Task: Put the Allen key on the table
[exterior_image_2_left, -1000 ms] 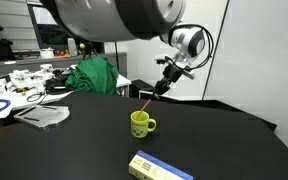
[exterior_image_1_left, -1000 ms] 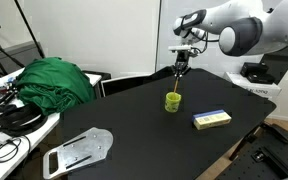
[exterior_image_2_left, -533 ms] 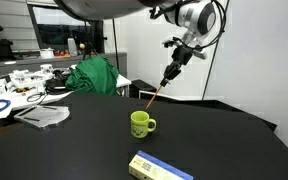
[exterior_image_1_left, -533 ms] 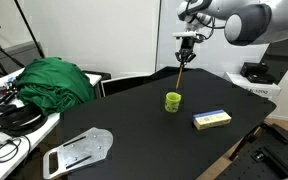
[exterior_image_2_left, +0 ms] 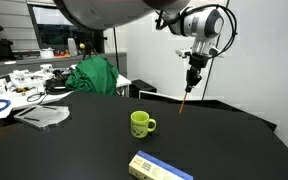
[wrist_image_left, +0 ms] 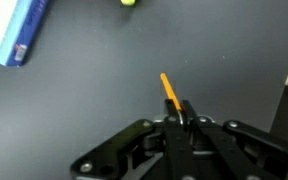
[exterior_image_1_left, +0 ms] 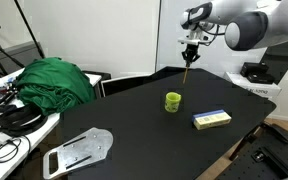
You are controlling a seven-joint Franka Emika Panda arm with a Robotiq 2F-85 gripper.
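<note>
The rod still hangs high above the black table, so next my gripper needs to lower the orange-yellow rod toward the bare tabletop beside the lime-green cup and let it go.
The thing I hold, most likely a paintbrush, is a thin orange-yellow rod. It hangs from my gripper (exterior_image_1_left: 190, 55), high above the black table (exterior_image_1_left: 134, 115), beyond the lime-green cup (exterior_image_1_left: 172, 101). In an exterior view the rod (exterior_image_2_left: 187, 101) hangs below the gripper (exterior_image_2_left: 194, 80), to the right of the cup (exterior_image_2_left: 140, 124). In the wrist view the gripper (wrist_image_left: 184, 112) is shut on the rod (wrist_image_left: 169, 90), whose free end points out over the bare table (wrist_image_left: 94, 90).
A yellow-and-blue box (exterior_image_1_left: 211, 119) lies on the table near the cup; it also shows in the wrist view (wrist_image_left: 22, 30). A green cloth (exterior_image_1_left: 52, 78) lies on the white cluttered desk. A metal plate (exterior_image_1_left: 79, 151) lies at the table's near corner.
My gripper has carried the rod up out of the green cup and sideways, away from the cup. The rod now hangs clear of the cup, nearly vertical.
</note>
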